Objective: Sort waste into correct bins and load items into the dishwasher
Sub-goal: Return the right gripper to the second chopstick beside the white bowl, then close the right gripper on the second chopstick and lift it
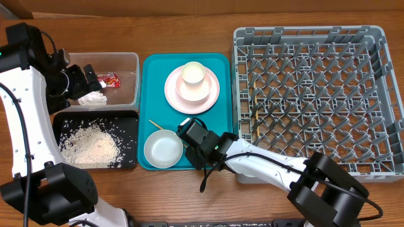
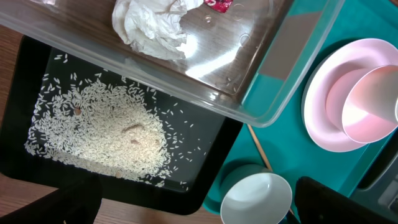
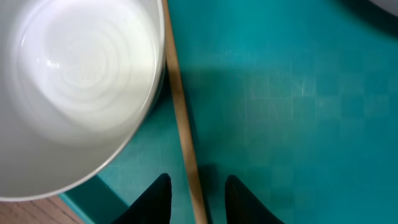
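The robot's right gripper will next move slightly outward toward the plate, away from the bowl, and close on the chopstick (image 1: 185,145) between its fingers, because the bowl's rim crowds it.
On the teal tray (image 1: 218,126) a thin wooden chopstick (image 3: 177,93) lies beside a white bowl (image 3: 74,81). My right gripper (image 3: 198,180) is open and straddles the chopstick, with a gap on each side. My left gripper (image 2: 198,202) is wide open and holds nothing. It hangs over the clear tub (image 1: 129,60), which holds a crumpled napkin (image 2: 152,25) and a red wrapper (image 1: 110,79). Rice (image 1: 91,144) is spread in the black tray (image 1: 129,120). A pink plate (image 1: 175,94) carries a white cup (image 1: 194,74). The grey dish rack (image 1: 315,94) holds a wooden chopstick.
The teal tray sits between the two bins and the dish rack, close to both. The right arm reaches in from the front edge across the rack's near left corner. Bare wooden table (image 1: 189,31) runs along the far side.
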`<state>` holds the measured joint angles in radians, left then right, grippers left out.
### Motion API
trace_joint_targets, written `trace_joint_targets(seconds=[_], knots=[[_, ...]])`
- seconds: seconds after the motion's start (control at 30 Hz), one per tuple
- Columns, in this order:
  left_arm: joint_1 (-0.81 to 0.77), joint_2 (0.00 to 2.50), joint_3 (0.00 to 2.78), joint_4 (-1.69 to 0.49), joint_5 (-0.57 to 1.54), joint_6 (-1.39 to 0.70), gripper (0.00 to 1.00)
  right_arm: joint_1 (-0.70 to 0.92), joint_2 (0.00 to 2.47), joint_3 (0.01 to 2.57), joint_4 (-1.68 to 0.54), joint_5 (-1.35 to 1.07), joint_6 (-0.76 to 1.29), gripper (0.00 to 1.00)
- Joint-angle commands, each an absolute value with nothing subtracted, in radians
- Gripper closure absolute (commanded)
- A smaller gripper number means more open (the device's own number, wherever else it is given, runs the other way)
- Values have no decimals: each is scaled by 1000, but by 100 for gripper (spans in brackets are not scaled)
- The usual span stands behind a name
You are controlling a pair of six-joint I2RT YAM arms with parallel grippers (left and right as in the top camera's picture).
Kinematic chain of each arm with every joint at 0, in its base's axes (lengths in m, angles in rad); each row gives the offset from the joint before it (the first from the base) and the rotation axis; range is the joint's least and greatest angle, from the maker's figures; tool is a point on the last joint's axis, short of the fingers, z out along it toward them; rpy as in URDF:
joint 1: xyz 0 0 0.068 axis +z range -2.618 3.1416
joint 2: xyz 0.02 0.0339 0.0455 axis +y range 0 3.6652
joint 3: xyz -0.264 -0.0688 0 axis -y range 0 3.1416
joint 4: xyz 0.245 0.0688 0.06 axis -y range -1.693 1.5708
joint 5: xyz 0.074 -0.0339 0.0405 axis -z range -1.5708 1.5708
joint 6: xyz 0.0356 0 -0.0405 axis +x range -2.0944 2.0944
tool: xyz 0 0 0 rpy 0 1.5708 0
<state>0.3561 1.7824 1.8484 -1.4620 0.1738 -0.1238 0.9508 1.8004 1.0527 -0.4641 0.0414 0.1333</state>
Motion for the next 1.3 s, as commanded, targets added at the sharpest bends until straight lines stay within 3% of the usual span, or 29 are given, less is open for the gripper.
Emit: trace_joint_targets(seconds=[0.0,0.53,0.8,1.27], knots=[[360,1776,1865,-1461,165,-128,0,954,1816,1045,-450,51,123,69],[360,1776,1865,-1461,165,-127,0,955,1882,1045,-431,90,125,70],[360,1777,1865,-1461,165,-127,0,952,1882,1045,-421,169,137,85],[360,1776,1865,-1461,165,-127,0,953,1882,1045,-414,192,157,84]])
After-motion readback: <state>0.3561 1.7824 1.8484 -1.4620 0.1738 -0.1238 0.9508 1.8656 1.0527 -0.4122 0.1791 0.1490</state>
